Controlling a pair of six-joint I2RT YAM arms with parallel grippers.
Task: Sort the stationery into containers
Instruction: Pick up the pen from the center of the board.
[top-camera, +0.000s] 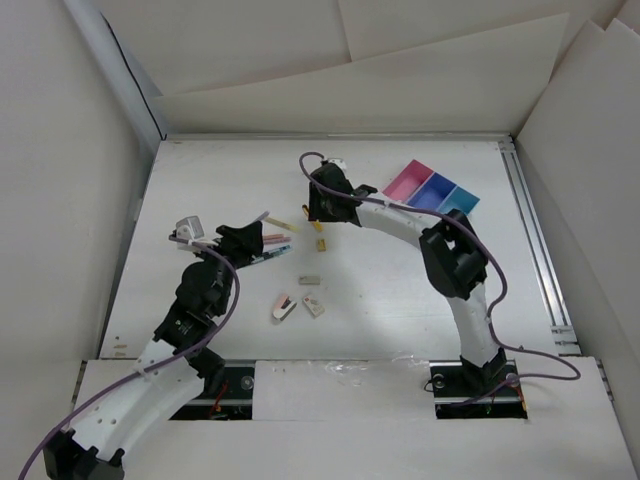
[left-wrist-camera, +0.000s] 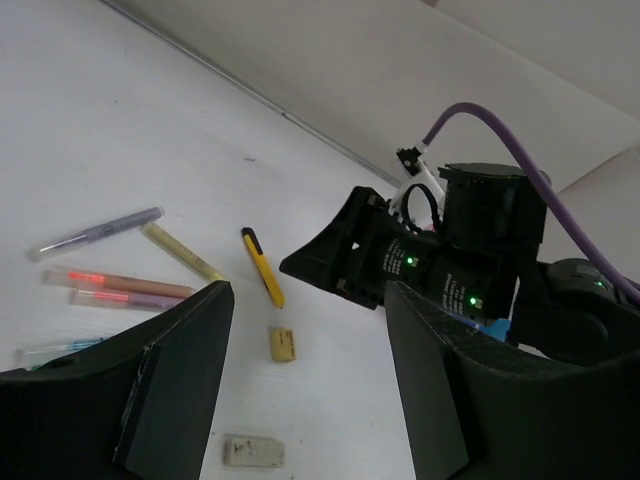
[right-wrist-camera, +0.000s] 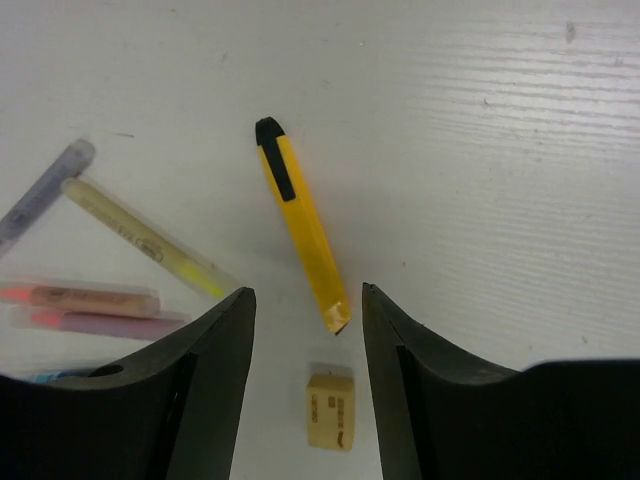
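The yellow end of the yellow-black piece lies below my right gripper's opening. Next, the gripper lowers toward the table, fingers astride that end, then closes.
The yellow-black piece (right-wrist-camera: 303, 225) lies flat on the white table, and its yellow end sits below the fingertips of my open right gripper (right-wrist-camera: 306, 295). A tan block (right-wrist-camera: 331, 410) lies on the table just past that end, also lower than the fingers. Grey-blue (right-wrist-camera: 45, 185), yellow (right-wrist-camera: 145, 240), orange (right-wrist-camera: 85, 297) and pink pens (right-wrist-camera: 95, 322) lie to the left. My left gripper (left-wrist-camera: 310, 295) is open and empty, above the table near the tan block (left-wrist-camera: 282, 343) and a white eraser (left-wrist-camera: 253, 452). The pink (top-camera: 405, 182), purple-blue (top-camera: 432, 190) and light blue (top-camera: 460, 200) containers stand at the back right.
Two more erasers (top-camera: 283, 305) (top-camera: 313, 305) lie in the table's middle, toward the front. The right gripper (left-wrist-camera: 350, 255) hangs to the right of the left one, slightly farther back. White walls surround the table; a metal rail (top-camera: 535, 240) runs along the right edge.
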